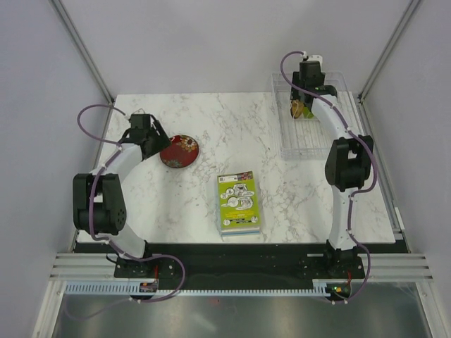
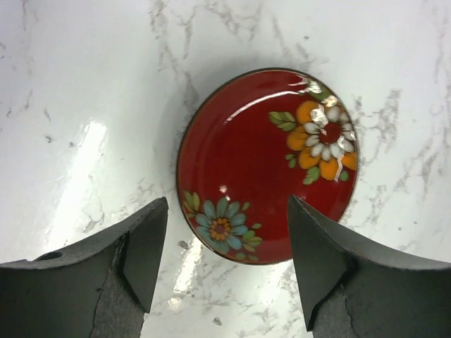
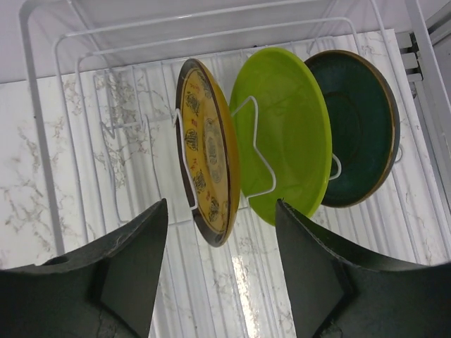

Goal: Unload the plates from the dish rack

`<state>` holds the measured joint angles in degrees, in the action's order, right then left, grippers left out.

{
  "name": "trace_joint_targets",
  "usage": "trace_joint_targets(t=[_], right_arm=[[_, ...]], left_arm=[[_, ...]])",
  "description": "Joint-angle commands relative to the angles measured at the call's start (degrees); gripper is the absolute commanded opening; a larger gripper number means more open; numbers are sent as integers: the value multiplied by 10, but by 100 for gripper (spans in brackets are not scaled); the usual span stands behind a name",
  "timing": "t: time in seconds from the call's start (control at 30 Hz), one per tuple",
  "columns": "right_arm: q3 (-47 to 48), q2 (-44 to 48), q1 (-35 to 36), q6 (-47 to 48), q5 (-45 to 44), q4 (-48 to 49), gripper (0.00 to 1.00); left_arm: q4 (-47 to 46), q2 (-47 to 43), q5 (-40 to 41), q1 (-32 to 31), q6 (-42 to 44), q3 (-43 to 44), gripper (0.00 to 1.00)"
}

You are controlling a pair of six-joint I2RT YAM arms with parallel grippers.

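Note:
My right gripper moves down to the upright edge of the yellow-brown plate next, then closes on that edge.
The dark red flowered plate [image 1: 179, 151] lies flat on the marble table, outside the rack; it also shows in the left wrist view [image 2: 268, 165]. My left gripper [image 1: 153, 134] [image 2: 227, 211] is open and empty, just above the plate's near edge. The white wire dish rack [image 1: 310, 144] [image 3: 42, 141] stands at the back right. In it the yellow-brown patterned plate [image 3: 208, 151] [image 1: 298, 109] and the lime green plate [image 3: 289, 141] stand on edge. My right gripper [image 1: 304, 95] [image 3: 220, 211] is open over the rack. Its jaws stand either side of the yellow-brown plate's edge, not touching.
A dark green plate [image 3: 359, 127] stands in the rack behind the lime green one. A lime-green book [image 1: 238, 202] lies flat on the table near the front middle. Frame posts and grey walls close in the table's sides and back.

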<state>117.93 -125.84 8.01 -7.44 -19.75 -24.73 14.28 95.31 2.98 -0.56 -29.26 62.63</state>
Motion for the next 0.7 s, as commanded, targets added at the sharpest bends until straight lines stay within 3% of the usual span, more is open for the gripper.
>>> trace_joint_targets(t=[0.0,0.17,0.27,0.4,0.43,0.5,0.67], right_arm=[[51,-34,-2,37,-32,-6,68],[81,-75,-3,57,-50,-5,64],[94,-94,-3,66,-55,-4,56],[102,-107,-4,85,-52,-1,28],[103,-109,-4,89,-53,-1,15],[102,-108,-3,92,-41,1,0],[84,-75,3,87,-39,13,0]], left_arm=[[-3,-57,35,-43,50,30,74],[-10,-85,34,-90,66,38,74],[-14,-94,30,-105,69,44,74],[-21,-99,24,-112,69,44,74],[-20,-98,21,-112,72,46,73],[-20,-101,19,-113,73,45,73],[-21,-107,21,-116,67,36,73]])
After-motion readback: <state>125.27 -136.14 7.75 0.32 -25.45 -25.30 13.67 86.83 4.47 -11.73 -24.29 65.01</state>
